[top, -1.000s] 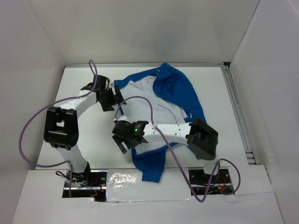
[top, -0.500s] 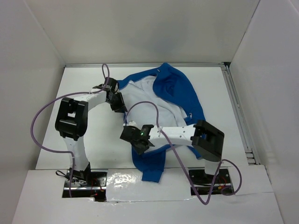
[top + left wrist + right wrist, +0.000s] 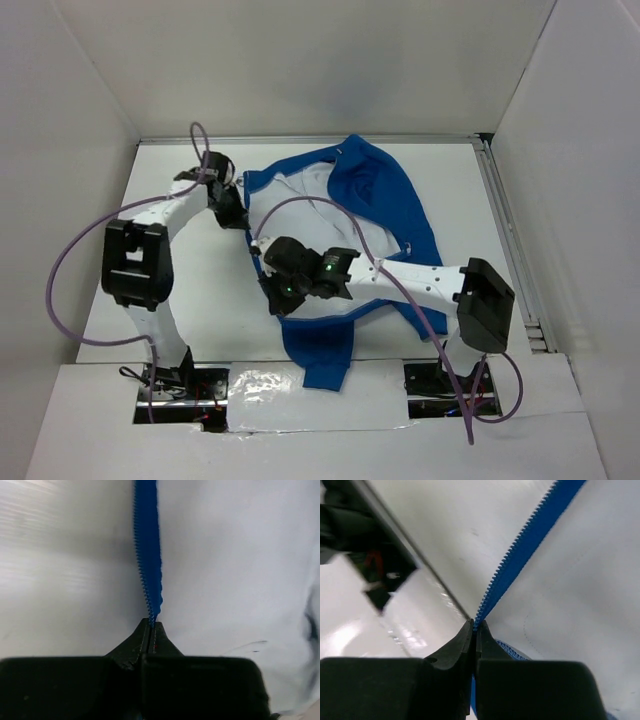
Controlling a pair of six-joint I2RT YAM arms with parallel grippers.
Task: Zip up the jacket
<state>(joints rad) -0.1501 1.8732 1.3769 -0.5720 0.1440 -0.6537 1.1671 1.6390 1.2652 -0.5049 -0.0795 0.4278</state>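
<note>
My left gripper will sweep over the jacket's pale lining (image 3: 315, 215), to the right in the top view, because the lining is uncovered. It will release beside the jacket's bunched blue front.
The royal-blue jacket (image 3: 385, 200) lies open on the white table, its pale lining (image 3: 315, 215) facing up. My left gripper (image 3: 237, 215) sits at the jacket's left front edge near the collar, shut on the blue zipper tape (image 3: 148, 555). My right gripper (image 3: 272, 290) is lower on the same edge, shut on the toothed zipper tape (image 3: 530, 540). In both wrist views the jaws are pressed together with the tape's edge pinched at their tips. The zipper slider is not visible.
The table's (image 3: 190, 290) bare part lies left of the jacket. White walls enclose the back and sides. A metal rail (image 3: 510, 240) runs along the right edge. Purple cables (image 3: 70, 260) loop off both arms. A blue sleeve or hem (image 3: 325, 355) hangs toward the near edge.
Both grippers went from open to shut, closing on the jacket's left zipper edge. The left moved to the edge near the collar; the right shifted up onto the lower edge.
</note>
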